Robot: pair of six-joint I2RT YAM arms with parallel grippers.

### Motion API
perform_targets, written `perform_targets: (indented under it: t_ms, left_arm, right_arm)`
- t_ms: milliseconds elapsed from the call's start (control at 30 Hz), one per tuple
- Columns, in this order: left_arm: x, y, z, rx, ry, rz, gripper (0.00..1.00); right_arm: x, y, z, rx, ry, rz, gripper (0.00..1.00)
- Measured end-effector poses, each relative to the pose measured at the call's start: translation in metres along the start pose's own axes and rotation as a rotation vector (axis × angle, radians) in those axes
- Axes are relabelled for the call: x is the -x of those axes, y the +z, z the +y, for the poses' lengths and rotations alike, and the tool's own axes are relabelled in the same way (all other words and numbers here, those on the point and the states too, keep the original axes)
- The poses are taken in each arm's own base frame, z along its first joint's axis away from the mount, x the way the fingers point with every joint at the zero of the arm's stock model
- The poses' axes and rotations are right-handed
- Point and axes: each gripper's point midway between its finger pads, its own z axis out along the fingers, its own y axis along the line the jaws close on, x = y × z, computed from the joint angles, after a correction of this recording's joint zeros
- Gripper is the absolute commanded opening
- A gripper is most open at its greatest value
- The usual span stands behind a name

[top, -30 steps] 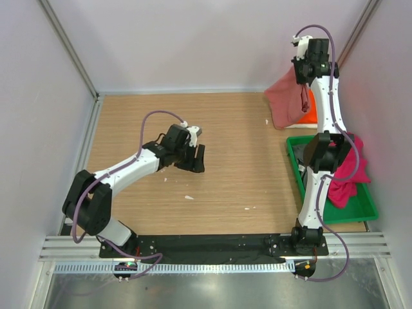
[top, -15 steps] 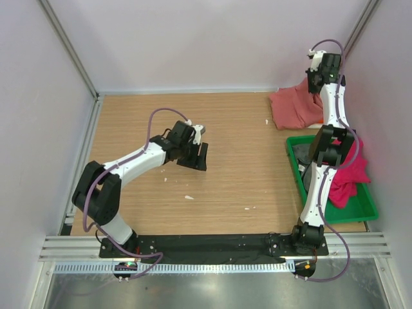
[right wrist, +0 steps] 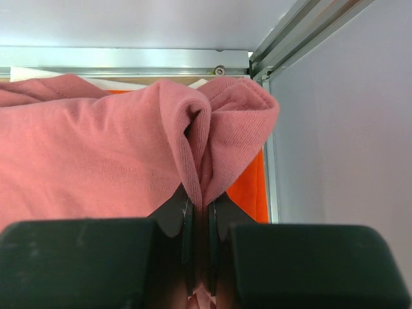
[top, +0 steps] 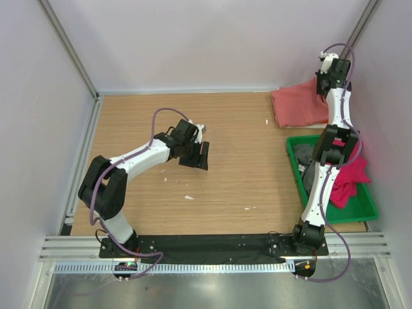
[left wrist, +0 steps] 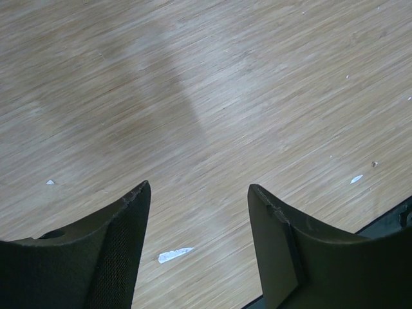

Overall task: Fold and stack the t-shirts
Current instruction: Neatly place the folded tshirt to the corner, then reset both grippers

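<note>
Next, my right gripper shifts toward the wall and releases the fold of the salmon-red t-shirt over the bare orange strip (right wrist: 252,190), since it lies to the gripper's right in the wrist view.
A dusty salmon-red t-shirt (top: 297,107) lies at the table's back right corner. My right gripper (top: 324,87) is shut on a pinched fold of it (right wrist: 199,154) at its right edge, close to the wall. A bright orange shirt (right wrist: 252,187) shows under it, and a strip of white cloth (right wrist: 38,73) at the back. A magenta shirt (top: 351,174) and a dark grey one (top: 311,172) lie in the green tray (top: 297,168). My left gripper (top: 201,156) is open and empty over bare wood at mid-table (left wrist: 198,190).
The green tray stands at the right edge, with the right arm rising over it. Grey walls and metal rails close the back and sides. Small white scraps (top: 188,197) lie on the wood (left wrist: 175,255). A black strip runs along the near edge.
My right gripper has moved right and down toward the corner with the salmon-red shirt, lowering it from hanging to lying spread on the table. My left gripper has shifted slightly right.
</note>
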Motion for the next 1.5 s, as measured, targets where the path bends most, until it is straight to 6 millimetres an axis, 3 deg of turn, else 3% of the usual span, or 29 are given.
perform_targets:
  t_ms: [233,667,733,767,833,900,967,1100,1200,1300,1400,1500]
  left_arm:
    - [0.002,0.005,-0.001,0.001,-0.025,0.006,0.63]
    - [0.002,0.013,-0.004,-0.015,-0.035,0.029,0.62]
    - [0.002,0.013,-0.004,-0.016,-0.036,0.032,0.62]
    - [0.001,0.014,-0.004,-0.017,-0.036,0.034,0.62]
    - [0.0,0.015,-0.003,-0.017,-0.037,0.037,0.62]
    - [0.0,0.015,-0.003,-0.017,-0.038,0.039,0.62]
    - [0.0,0.015,-0.003,-0.017,-0.038,0.04,0.62]
    - [-0.001,0.015,-0.003,-0.013,-0.039,0.043,0.62]
    - [-0.001,0.008,-0.003,-0.011,-0.045,0.03,0.62]
    - [-0.004,-0.011,-0.007,-0.02,-0.057,-0.003,0.63]
    - [-0.01,-0.04,-0.014,-0.055,-0.083,-0.073,0.66]
    - [-0.021,-0.062,-0.024,-0.124,-0.127,-0.132,0.72]
  right_arm:
    - [-0.014,0.015,-0.009,-0.014,0.021,0.006,0.01]
    - [-0.023,0.025,-0.026,-0.055,0.054,-0.008,0.01]
    - [-0.026,0.028,-0.027,-0.064,0.052,-0.006,0.17]
    - [-0.028,0.029,-0.029,-0.075,0.052,-0.003,0.4]
    - [-0.031,0.032,-0.034,-0.105,0.041,0.003,0.41]
    - [-0.032,0.033,-0.041,-0.141,0.033,0.003,0.54]
    - [-0.031,0.032,-0.045,-0.169,0.025,0.001,0.76]
    - [-0.019,0.027,-0.054,-0.239,-0.004,-0.017,0.99]
    - [-0.001,0.013,-0.052,-0.289,-0.022,-0.03,1.0]
    - [0.033,-0.015,-0.036,-0.295,-0.007,-0.077,1.0]
    - [0.074,-0.067,0.001,-0.243,0.046,-0.135,1.0]
    - [0.114,-0.128,0.06,-0.134,0.102,-0.211,1.0]
